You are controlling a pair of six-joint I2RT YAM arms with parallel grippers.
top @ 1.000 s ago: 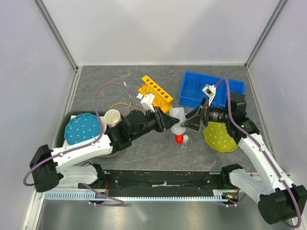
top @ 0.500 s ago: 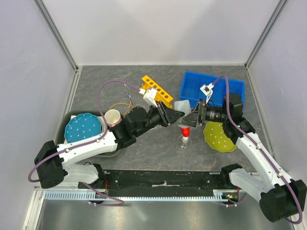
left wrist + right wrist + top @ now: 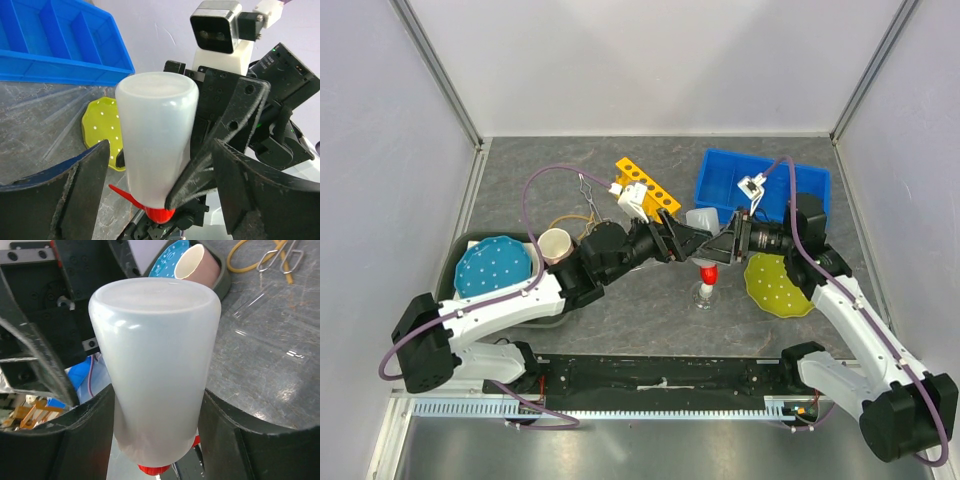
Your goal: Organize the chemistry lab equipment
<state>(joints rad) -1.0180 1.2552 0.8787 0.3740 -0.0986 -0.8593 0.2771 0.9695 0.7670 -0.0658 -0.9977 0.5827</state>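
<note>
Next, my right gripper swings outward and to the right in the top view, then lowers over the blue bin's end section (image 3: 810, 182), since it is empty.
The white squeeze bottle (image 3: 700, 226) hangs upside down above the table's middle, red nozzle (image 3: 707, 274) pointing down over the tiny glass flask (image 3: 704, 297). My right gripper (image 3: 157, 400) is shut on the bottle (image 3: 155, 365), with both fingers pressed to its sides. My left gripper (image 3: 159, 150) stands open around the same bottle (image 3: 155, 140), with a gap on each side. The yellow holed rack (image 3: 646, 188), metal tongs (image 3: 587, 192) and tan rubber loop (image 3: 570, 222) lie behind the left arm. Thin clear rods (image 3: 260, 297) lie on the table.
A blue divided bin (image 3: 760, 185) sits at the back right. A green dotted plate (image 3: 778, 284) lies under the right arm. At the left, a grey tray (image 3: 454, 262) holds a blue dotted plate (image 3: 494, 268), with a cream mug (image 3: 555, 244) next to it.
The left jaws have opened off the bottle while the right jaws closed onto it. My left gripper and the bottle shifted slightly back and right early on.
</note>
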